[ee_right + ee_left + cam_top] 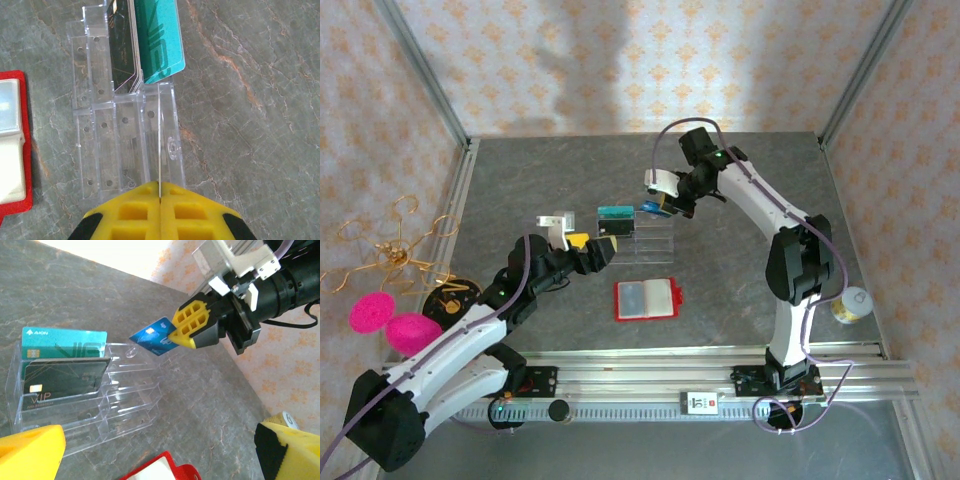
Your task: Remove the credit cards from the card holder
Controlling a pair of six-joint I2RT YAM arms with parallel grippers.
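My right gripper is next to lower the blue card, already parallel to the slot's sides, into the clear tray's empty back slot (654, 217) (154, 132) beside the teal card below and let go of it.
The red card holder (645, 298) lies open on the table, its pale inner pockets up; it also shows as a red corner (160, 471) and a red edge (12, 145). My right gripper (661, 207) is shut on the bright blue credit card (649, 209) (152, 336) above the back right slot of the clear tray (645, 235). In the right wrist view the card (159, 145) is edge-on between the shut yellow fingers (140, 210). My left gripper (600, 247) (160, 440) hangs open and empty left of the tray, above the holder's far side.
A teal card (65, 342) (160, 40) and a black card (62, 380) (122, 45) stand in the tray's left slots. Pink pads (390, 320) and a gold wire rack (390, 250) lie at the far left, a small roll (850, 305) at the right.
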